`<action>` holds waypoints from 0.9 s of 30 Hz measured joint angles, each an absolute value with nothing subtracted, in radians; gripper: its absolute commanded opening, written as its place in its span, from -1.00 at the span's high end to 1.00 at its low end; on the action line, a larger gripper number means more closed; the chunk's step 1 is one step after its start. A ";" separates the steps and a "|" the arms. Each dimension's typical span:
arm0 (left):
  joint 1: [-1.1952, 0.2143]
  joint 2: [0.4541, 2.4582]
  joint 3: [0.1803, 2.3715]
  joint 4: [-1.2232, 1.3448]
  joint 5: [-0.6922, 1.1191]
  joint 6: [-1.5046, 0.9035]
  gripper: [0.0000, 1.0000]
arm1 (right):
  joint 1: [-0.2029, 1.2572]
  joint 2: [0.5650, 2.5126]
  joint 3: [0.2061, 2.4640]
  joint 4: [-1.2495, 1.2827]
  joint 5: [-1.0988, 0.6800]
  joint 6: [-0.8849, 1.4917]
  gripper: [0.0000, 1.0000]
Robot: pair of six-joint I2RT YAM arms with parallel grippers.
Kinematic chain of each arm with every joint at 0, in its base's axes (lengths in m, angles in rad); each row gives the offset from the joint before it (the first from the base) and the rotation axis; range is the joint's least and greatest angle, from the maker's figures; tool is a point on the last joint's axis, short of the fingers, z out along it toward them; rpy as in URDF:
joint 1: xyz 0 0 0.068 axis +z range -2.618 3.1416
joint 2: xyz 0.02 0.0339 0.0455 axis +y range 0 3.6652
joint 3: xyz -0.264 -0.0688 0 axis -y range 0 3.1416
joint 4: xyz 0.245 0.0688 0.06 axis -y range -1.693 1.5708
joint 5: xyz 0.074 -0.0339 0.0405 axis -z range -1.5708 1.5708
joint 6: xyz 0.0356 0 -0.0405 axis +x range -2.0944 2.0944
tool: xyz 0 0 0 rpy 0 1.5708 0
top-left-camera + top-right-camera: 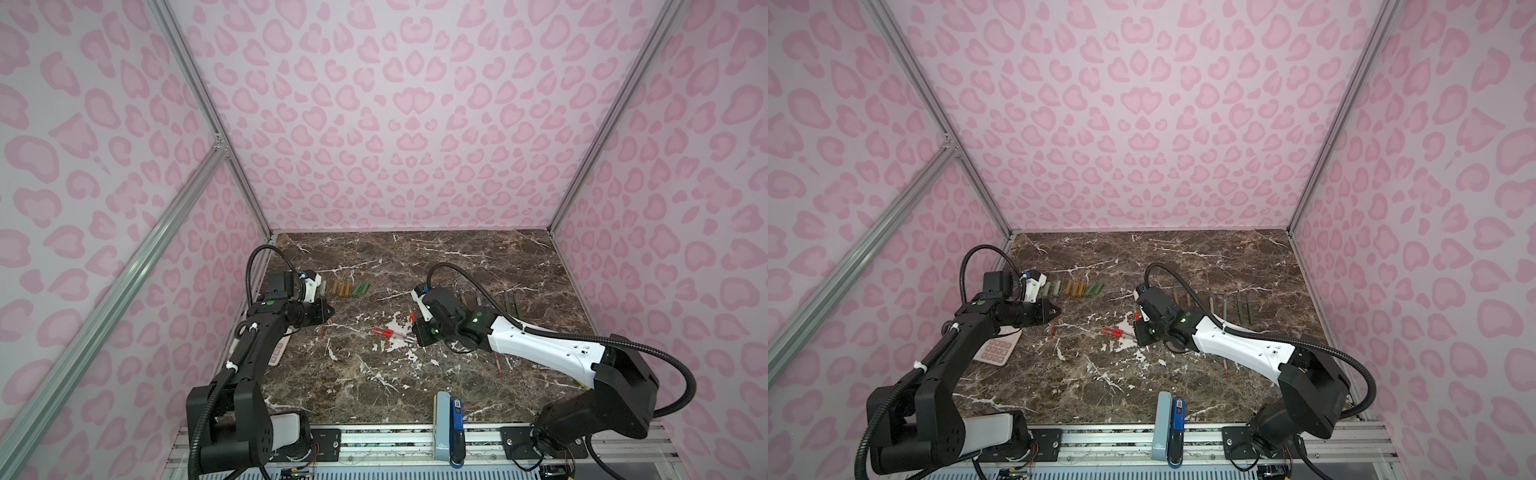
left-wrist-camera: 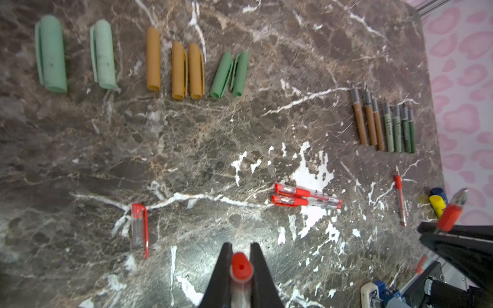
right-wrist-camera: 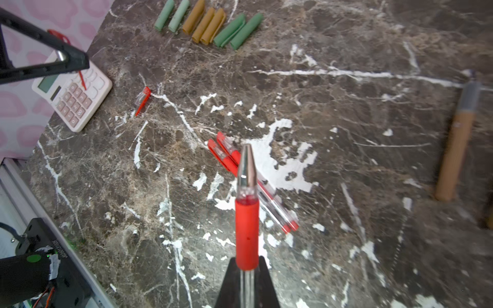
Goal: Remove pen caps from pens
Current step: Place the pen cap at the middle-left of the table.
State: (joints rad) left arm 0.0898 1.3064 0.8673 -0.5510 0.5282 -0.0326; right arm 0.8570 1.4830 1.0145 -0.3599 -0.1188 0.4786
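My left gripper lowers next to the bare tabletop below, beside the loose red cap, and releases the clear pen cap there alongside its match.
My left gripper (image 2: 241, 246) is shut on a clear pen cap with a red end (image 2: 241, 268); it hovers at the table's left (image 1: 330, 311). My right gripper (image 3: 246, 262) is shut on an uncapped red-grip pen (image 3: 246, 213), silver tip pointing away, near the table's middle (image 1: 417, 326). Between the two grippers lie two capped red pens (image 2: 304, 197) side by side. A loose red cap (image 2: 140, 226) lies close to the left gripper. Pale green, tan and dark green caps (image 2: 153, 58) form a row at the back left. Uncapped brown and green pens (image 2: 384, 125) lie in a row at the right.
A pink calculator (image 3: 72, 93) sits at the left edge under the left arm. One uncapped red pen (image 1: 498, 361) lies beside the right forearm. A blue stapler and grey block (image 1: 449, 424) stand at the front edge. A yellow-and-blue box (image 2: 437, 204) shows behind the right gripper.
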 measured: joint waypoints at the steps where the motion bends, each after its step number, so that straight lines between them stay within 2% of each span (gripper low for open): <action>1: 0.089 1.311 0.864 -0.553 0.522 -0.027 0.93 | 0.844 1.459 0.995 -0.369 -0.111 0.479 1.00; 10: 0.054 1.420 0.860 -0.584 0.465 0.019 0.93 | 0.742 1.335 0.873 -0.428 -0.079 0.498 1.00; 27: -0.002 1.605 0.923 -0.604 0.339 -0.001 0.93 | 0.541 1.293 0.697 -0.517 -0.049 0.490 1.00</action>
State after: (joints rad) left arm -0.0025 1.6054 0.9226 -0.6037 0.3393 -0.0010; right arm 0.5411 1.2934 0.6968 -0.5175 -0.0494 0.4896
